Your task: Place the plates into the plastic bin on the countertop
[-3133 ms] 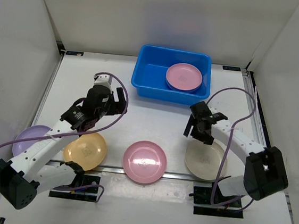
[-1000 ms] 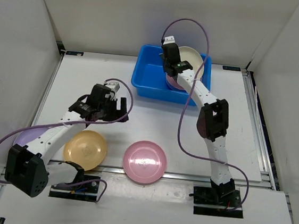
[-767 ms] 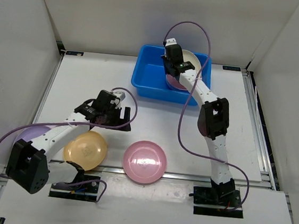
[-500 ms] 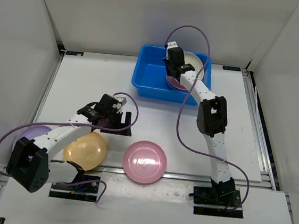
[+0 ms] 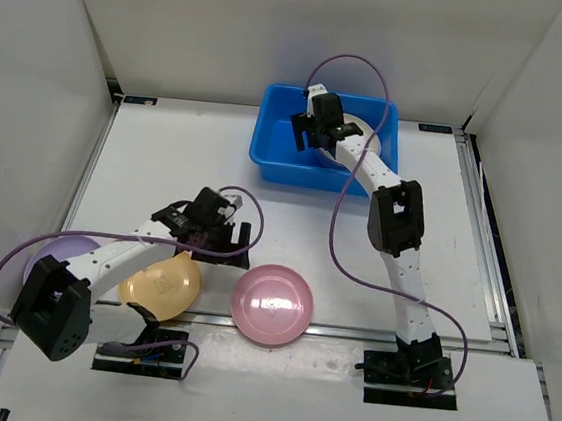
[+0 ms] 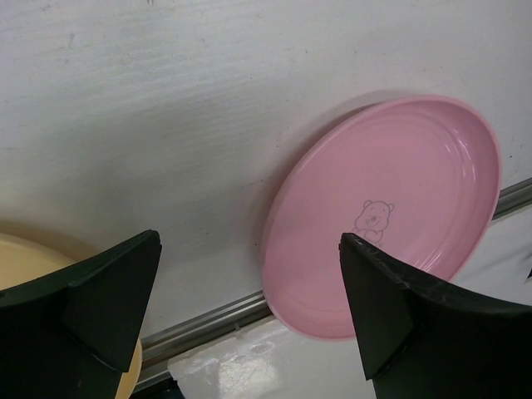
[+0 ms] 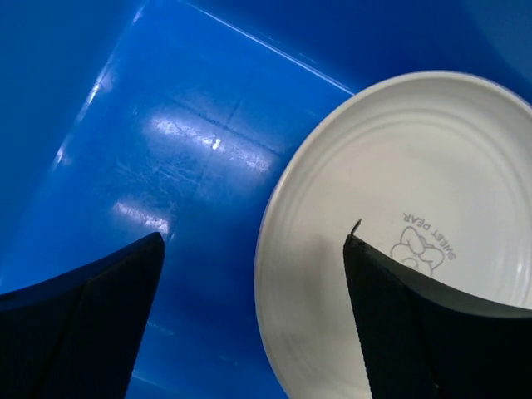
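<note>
I need to lower my left gripper next and draw it slightly back onto the pink plate's rim facing the orange-yellow plate.
The blue plastic bin [image 5: 277, 155] stands at the back of the white countertop [image 5: 166, 158]. My right gripper [image 5: 307, 136] hangs open inside it, above a cream plate [image 5: 367, 139] that lies in the bin's right half. In the right wrist view the cream plate [image 7: 416, 224] lies flat and its left rim sits between my spread fingers [image 7: 83, 332], untouched. My left gripper [image 5: 237, 244] is open and empty, low over the counter between an orange-yellow plate [image 5: 160, 283] and a pink plate [image 5: 272, 305]. The pink plate [image 6: 386, 216] also shows in the left wrist view. A lilac plate [image 5: 56, 250] lies at the far left.
A metal rail [image 5: 249, 320] runs along the counter's near edge, right under the pink and orange-yellow plates; it also shows in the left wrist view [image 6: 208, 320]. White walls close in the back and both sides. The bin's left half [image 7: 166, 166] shows bare blue floor.
The right gripper carried the cream plate from the front right into the bin and opened; the plate now lies flat. The left gripper moved right and nearer, toward the pink plate.
</note>
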